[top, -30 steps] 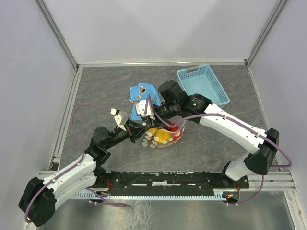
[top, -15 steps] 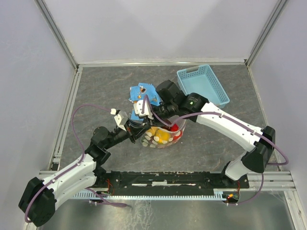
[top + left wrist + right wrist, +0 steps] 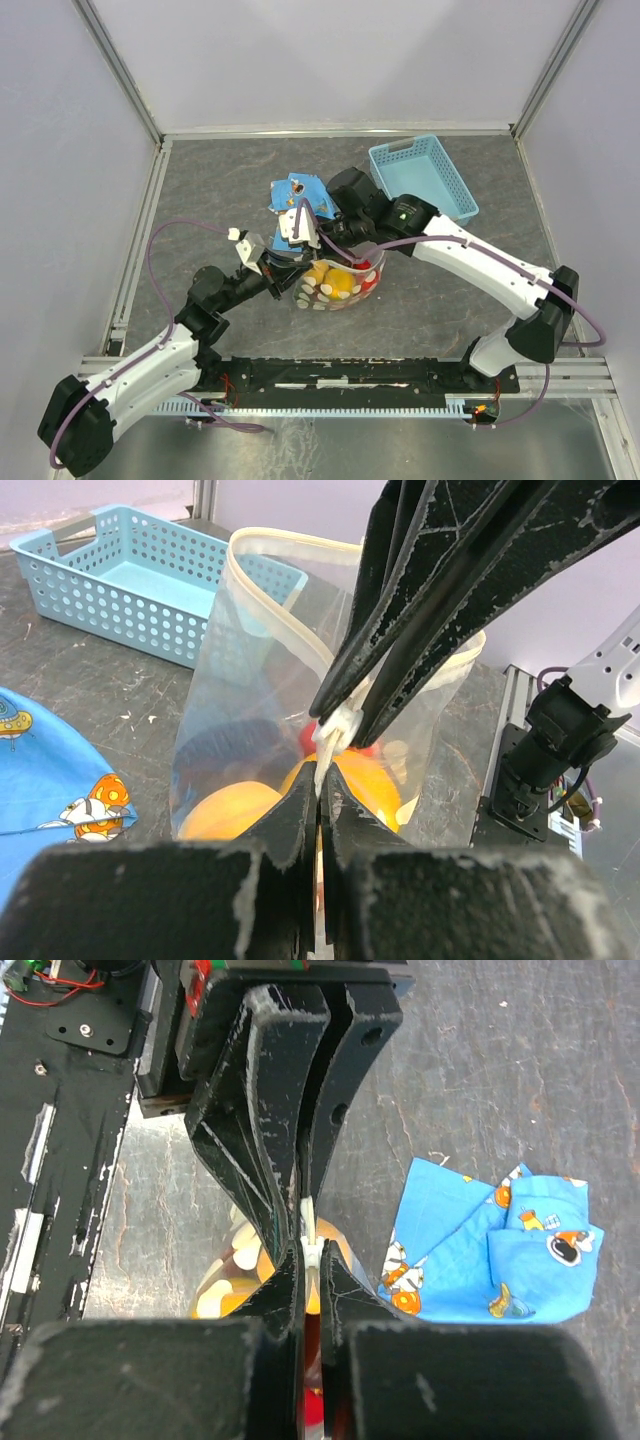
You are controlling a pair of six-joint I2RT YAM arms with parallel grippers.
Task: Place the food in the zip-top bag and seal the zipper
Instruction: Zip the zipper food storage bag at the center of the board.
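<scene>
The bag's opening is wide open, so the right gripper will next move along the zipper to the right in the top view and let go of the slider at the zipper's far end (image 3: 381,257).
The clear zip-top bag (image 3: 340,290) stands at the table's middle with its mouth (image 3: 280,590) partly open. Inside it lies the food: a yellow fruit (image 3: 338,284), a red one (image 3: 363,267) and orange ones (image 3: 232,812). My left gripper (image 3: 287,270) is shut on the near end of the white zipper (image 3: 322,772). My right gripper (image 3: 318,254) comes in from the other side, tip to tip with the left, and is shut on the zipper's white slider (image 3: 311,1251), which also shows in the left wrist view (image 3: 340,730). Most of the fruit is visible through the clear bag.
A blue patterned cloth (image 3: 298,200) lies crumpled just behind the bag, partly under the right wrist. A light blue plastic basket (image 3: 422,177) stands at the back right. The black base rail (image 3: 350,380) runs along the near edge.
My right gripper has closed from half open onto the zipper's slider. The left gripper has kept its hold, and the bag's top has shifted slightly.
</scene>
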